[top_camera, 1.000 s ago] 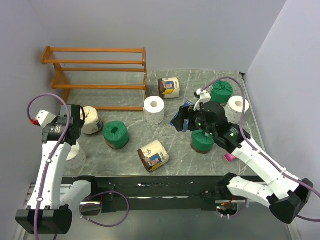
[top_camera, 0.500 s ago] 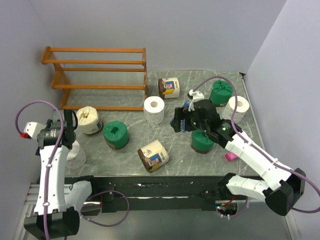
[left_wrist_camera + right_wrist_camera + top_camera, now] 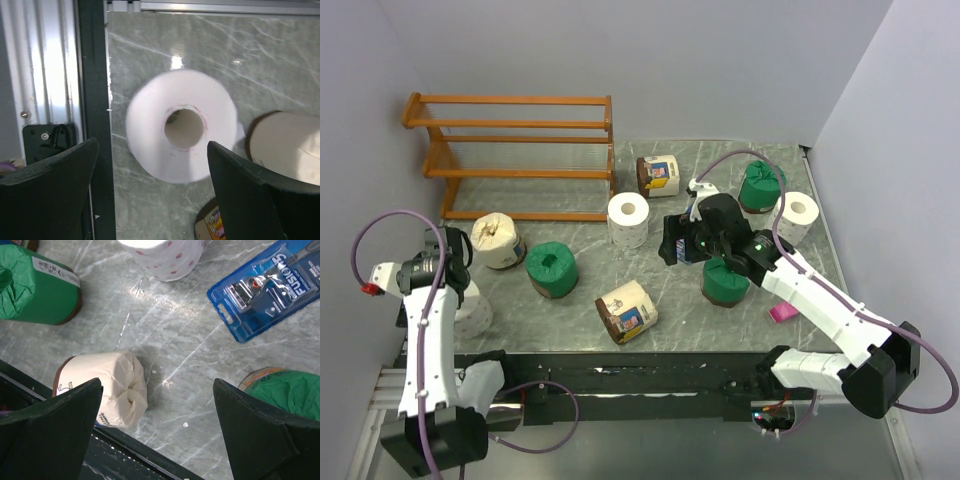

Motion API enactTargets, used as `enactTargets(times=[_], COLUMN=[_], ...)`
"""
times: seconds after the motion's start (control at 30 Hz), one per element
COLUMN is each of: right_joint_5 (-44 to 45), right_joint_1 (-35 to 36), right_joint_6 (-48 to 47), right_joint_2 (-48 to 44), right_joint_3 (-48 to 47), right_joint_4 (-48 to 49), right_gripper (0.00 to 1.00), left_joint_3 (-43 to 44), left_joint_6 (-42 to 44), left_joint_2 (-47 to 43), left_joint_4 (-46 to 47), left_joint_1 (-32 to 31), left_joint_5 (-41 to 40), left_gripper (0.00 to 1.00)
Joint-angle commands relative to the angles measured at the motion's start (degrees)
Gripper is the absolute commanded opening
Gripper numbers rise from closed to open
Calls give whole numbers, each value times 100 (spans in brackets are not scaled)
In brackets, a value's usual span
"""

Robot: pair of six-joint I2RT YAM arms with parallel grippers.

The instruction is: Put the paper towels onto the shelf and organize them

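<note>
The left gripper needs to move toward the table's dark edge next and go down, with one finger into the near white roll's core (image 3: 183, 128) and one outside, because that open core faces up.
The wooden shelf (image 3: 510, 150) stands at the back left with bare tiers. White rolls stand at the centre (image 3: 628, 218), right (image 3: 797, 212) and near left (image 3: 472, 308). Green rolls (image 3: 552, 270) (image 3: 761, 185) (image 3: 725, 282) and cream-and-brown rolls (image 3: 500, 240) (image 3: 658, 175) (image 3: 627, 310) lie about the table. My left gripper (image 3: 452, 255) is open above the near-left white roll (image 3: 181, 125), not touching it. My right gripper (image 3: 680, 240) is open and empty above the table, between the cream roll (image 3: 105, 387) and a green roll (image 3: 285, 392).
A dark-blue razor packet (image 3: 267, 285) lies beneath the right gripper. A small pink item (image 3: 782, 313) lies near the front right edge. The table's dark front edge (image 3: 92, 100) runs close beside the white roll. Walls close the left, back and right.
My left gripper has drawn back toward me, over the near-left white roll. My right gripper has moved only slightly left, still beside the green roll.
</note>
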State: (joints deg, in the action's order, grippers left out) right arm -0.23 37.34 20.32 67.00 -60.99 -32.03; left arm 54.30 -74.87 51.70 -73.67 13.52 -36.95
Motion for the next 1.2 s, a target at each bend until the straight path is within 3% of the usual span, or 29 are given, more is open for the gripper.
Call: enactTargets(times=[0.0, 0.43, 0.77, 0.93, 1.17], right_joint_5=[5, 14, 181, 251, 295], right_joint_1=[-25, -16, -17, -17, -17], right_joint_6=[7, 16, -45, -72, -28], right_joint_2=[102, 50, 41, 102, 102], right_joint_3=[-413, -431, -352, -440, -475], right_joint_4=[-154, -224, -259, -339, -392], right_gripper=[99, 99, 99, 99, 99], left_joint_3=[1, -394, -587, -649, -676], left_joint_6=[-238, 394, 263, 34, -168], left_joint_2=[410, 516, 736, 692, 569], left_joint_4=[-235, 573, 775, 749, 635], left_joint_1=[369, 916, 951, 960, 960], left_joint_5=[126, 1312, 1182, 1085, 988], left_gripper=[97, 99, 95, 86, 47])
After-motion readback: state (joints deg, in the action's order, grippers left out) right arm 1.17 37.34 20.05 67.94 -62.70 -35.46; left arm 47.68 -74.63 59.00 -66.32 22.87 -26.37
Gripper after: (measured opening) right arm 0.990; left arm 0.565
